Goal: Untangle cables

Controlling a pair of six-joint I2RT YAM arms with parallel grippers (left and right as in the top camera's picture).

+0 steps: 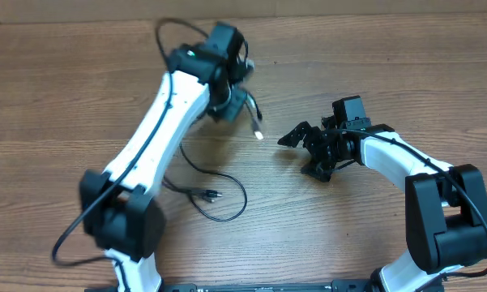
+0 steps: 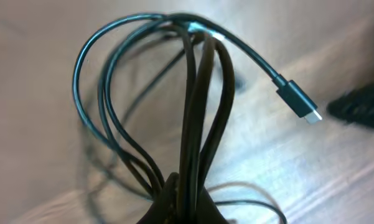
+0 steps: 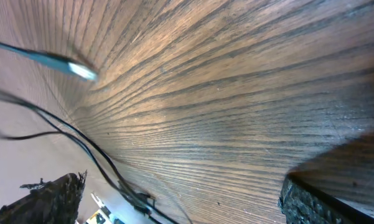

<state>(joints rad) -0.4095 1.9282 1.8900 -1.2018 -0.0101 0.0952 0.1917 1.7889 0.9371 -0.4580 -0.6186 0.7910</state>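
Note:
My left gripper raises the several bunched black cables high over the far middle of the table next, then lowers and releases them.
My left gripper point(image 1: 232, 104) hangs over the far middle of the table, shut on a bunch of black cables point(image 2: 143, 93) that loop up out of its jaws in the left wrist view. One plug point(image 2: 299, 99) with a silver tip dangles free toward the right point(image 1: 258, 130). A cable point(image 1: 219, 199) trails down onto the table and curls there, ending in a small plug point(image 1: 211, 195). To the right of the dangling plug my right gripper point(image 1: 300, 156) stands wide open, empty, close above the wood. Its view shows the hanging plug point(image 3: 71, 66) and the lying cable point(image 3: 81, 143).
The wooden table point(image 1: 373, 65) fills the scene. My left arm point(image 1: 158, 130) stretches diagonally from the near left, with its own thicker black lead point(image 1: 69, 239) looping beside its base. My right arm's base point(image 1: 450, 219) sits at the near right.

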